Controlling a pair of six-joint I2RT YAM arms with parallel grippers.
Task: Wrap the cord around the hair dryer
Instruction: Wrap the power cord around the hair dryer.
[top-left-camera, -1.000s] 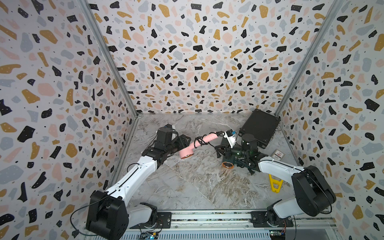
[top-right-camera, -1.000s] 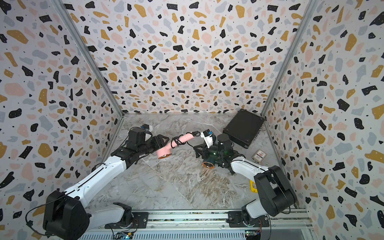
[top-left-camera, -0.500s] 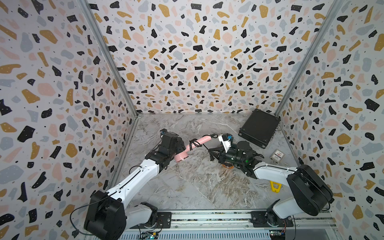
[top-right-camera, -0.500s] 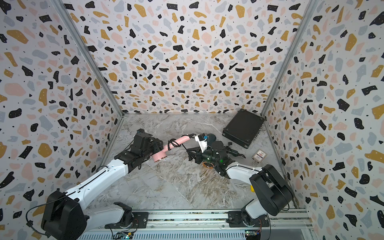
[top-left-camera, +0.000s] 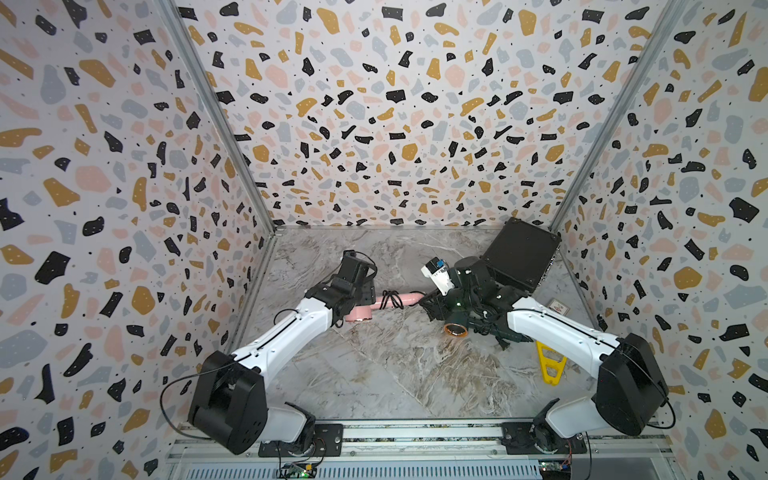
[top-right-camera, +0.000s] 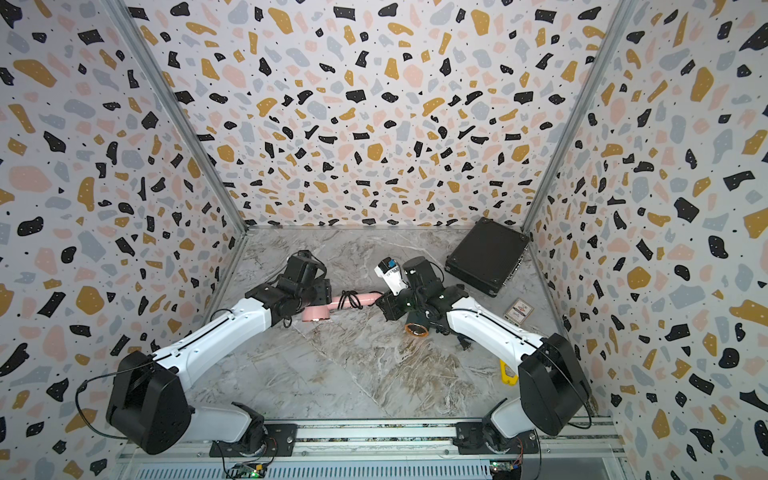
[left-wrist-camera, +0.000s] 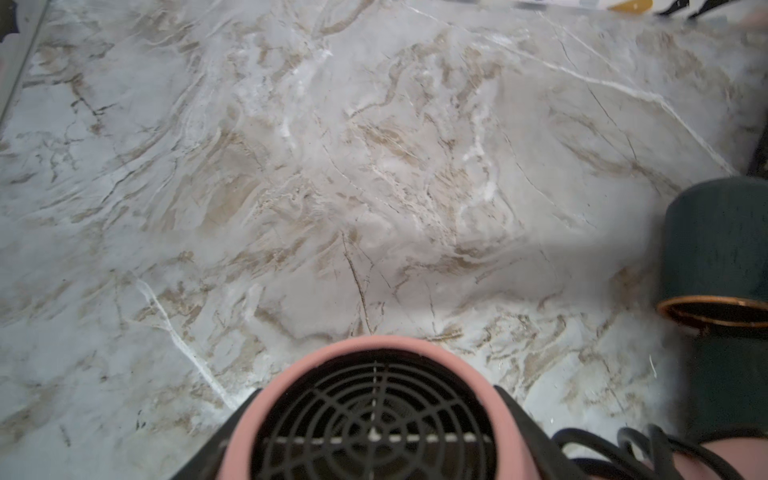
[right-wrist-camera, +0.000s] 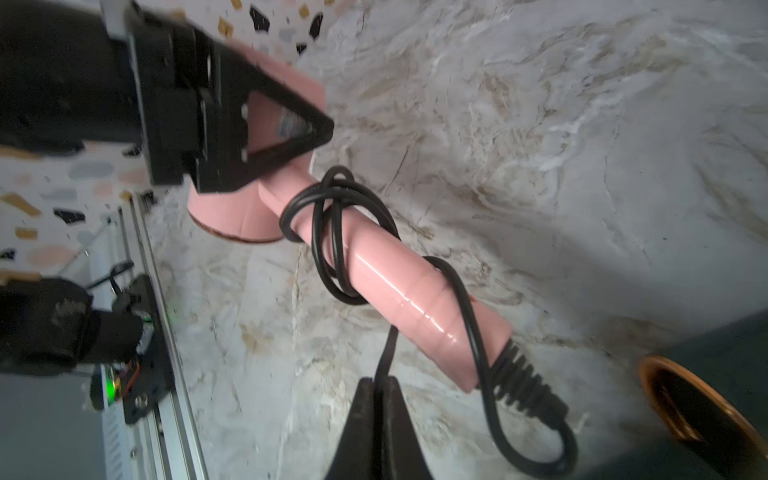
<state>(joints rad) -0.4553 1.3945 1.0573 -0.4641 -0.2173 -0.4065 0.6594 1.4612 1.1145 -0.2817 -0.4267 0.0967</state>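
The cord already loops round the handle, so my right gripper should next pull its piece of cord away from the hair dryer's head, past the handle's ribbed end, and let go.
A pink hair dryer hangs level just above the marble floor, between the two arms. My left gripper is shut on its head, one finger on each side of the black grille. The black cord loops a few times round the handle near the head, then runs along it to the ribbed end. My right gripper is shut on a strand of cord just below the handle's end.
A dark green hair dryer with a copper rim lies under my right wrist. A black case sits at the back right, with a small card and a yellow tool along the right wall.
The pink dryer has swung from slanting upward to lying level, its handle end lower. My right gripper has followed with the cord, ending close to the handle's end.
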